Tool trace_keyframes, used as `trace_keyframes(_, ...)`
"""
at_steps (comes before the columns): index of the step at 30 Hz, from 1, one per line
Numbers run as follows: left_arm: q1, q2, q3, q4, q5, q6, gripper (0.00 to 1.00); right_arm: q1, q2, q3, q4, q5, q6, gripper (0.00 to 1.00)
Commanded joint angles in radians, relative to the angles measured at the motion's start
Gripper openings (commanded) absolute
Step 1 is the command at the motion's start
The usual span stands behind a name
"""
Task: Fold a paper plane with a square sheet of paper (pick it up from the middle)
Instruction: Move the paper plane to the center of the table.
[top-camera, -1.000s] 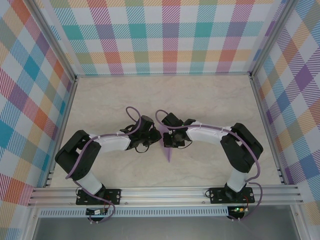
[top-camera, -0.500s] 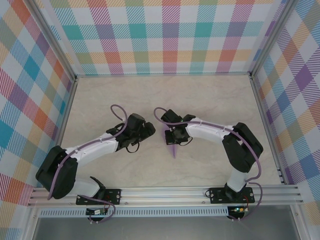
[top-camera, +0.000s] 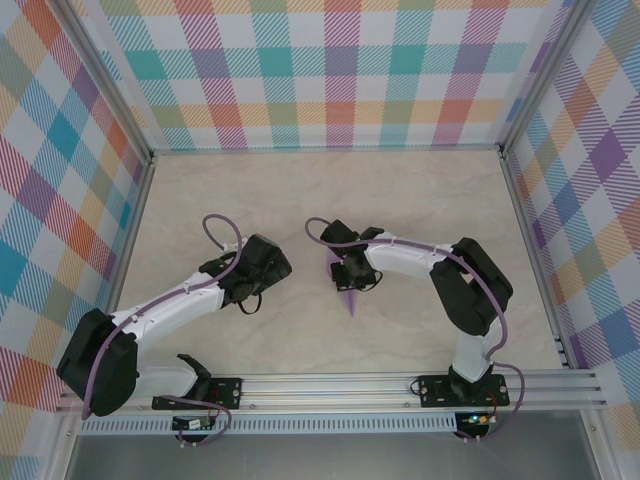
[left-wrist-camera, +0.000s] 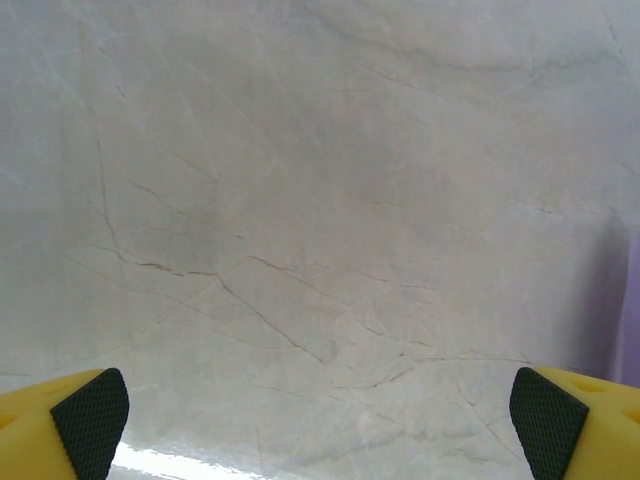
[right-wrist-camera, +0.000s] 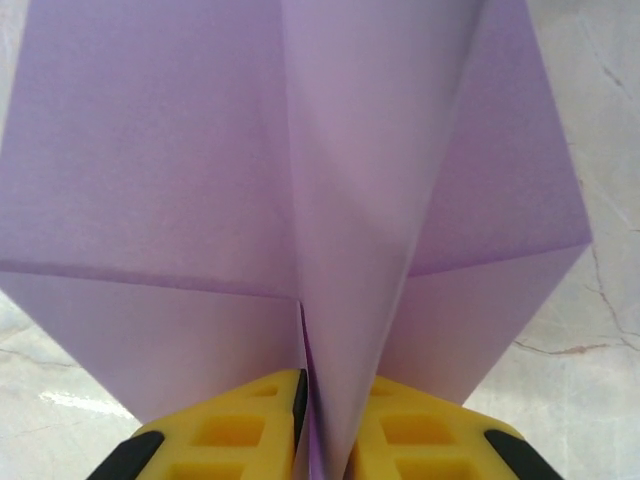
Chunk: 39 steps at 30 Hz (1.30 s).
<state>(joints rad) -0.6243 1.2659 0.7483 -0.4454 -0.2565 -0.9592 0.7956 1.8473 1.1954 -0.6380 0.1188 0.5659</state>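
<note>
The lavender paper plane (right-wrist-camera: 300, 170) in my right gripper has its keel and both wings folded. I will move it outward next and let it go on the bare tabletop beyond.
The lavender paper plane (right-wrist-camera: 300, 170) is folded, with a centre keel and two wings spread to either side. In the right wrist view its keel runs down between my yellow fingers (right-wrist-camera: 215, 430), and my right gripper (right-wrist-camera: 322, 425) is shut on it. From above, the plane's pointed tip (top-camera: 349, 301) pokes out toward the near edge below the right gripper (top-camera: 345, 273). My left gripper (top-camera: 268, 262) stands a short way to the left of the plane, apart from it. Its jaws are wide open over bare table (left-wrist-camera: 320, 420), with nothing between them.
The pale marble table (top-camera: 420, 200) stretches behind and to both sides of the arms. Checked walls and aluminium rails (top-camera: 150, 160) close it in at the back and sides. A thin lavender strip (left-wrist-camera: 632, 300) shows at the right edge of the left wrist view.
My left gripper has let go of the plane, opened wide and drawn back to the left. The right gripper has kept the plane and shifted slightly away from me.
</note>
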Motion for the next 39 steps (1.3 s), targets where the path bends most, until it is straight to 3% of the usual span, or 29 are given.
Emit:
trace_keyframes(1, 0.012, 0.004, -0.008, -0.024, -0.023, -0.016, 1.0, -0.002, 0.021, 0.017, -0.022, -0.022, 0.019, 0.18)
trace_keyframes(15, 0.022, 0.008, 0.006, -0.058, -0.02, -0.006, 1.0, -0.004, 0.067, 0.074, -0.057, 0.026, 0.031, 0.09)
trace_keyframes(21, 0.023, 0.013, 0.01, -0.082, -0.016, -0.004, 1.0, -0.053, 0.102, 0.246, -0.091, 0.043, -0.036, 0.06)
trace_keyframes(31, 0.024, 0.012, 0.015, -0.108, 0.006, 0.001, 1.0, -0.155, 0.37, 0.625, -0.169, 0.039, -0.097, 0.06)
trace_keyframes(39, 0.024, 0.009, 0.014, -0.107, 0.013, 0.004, 1.0, -0.182, 0.49, 0.752, -0.227, 0.041, -0.105, 0.09)
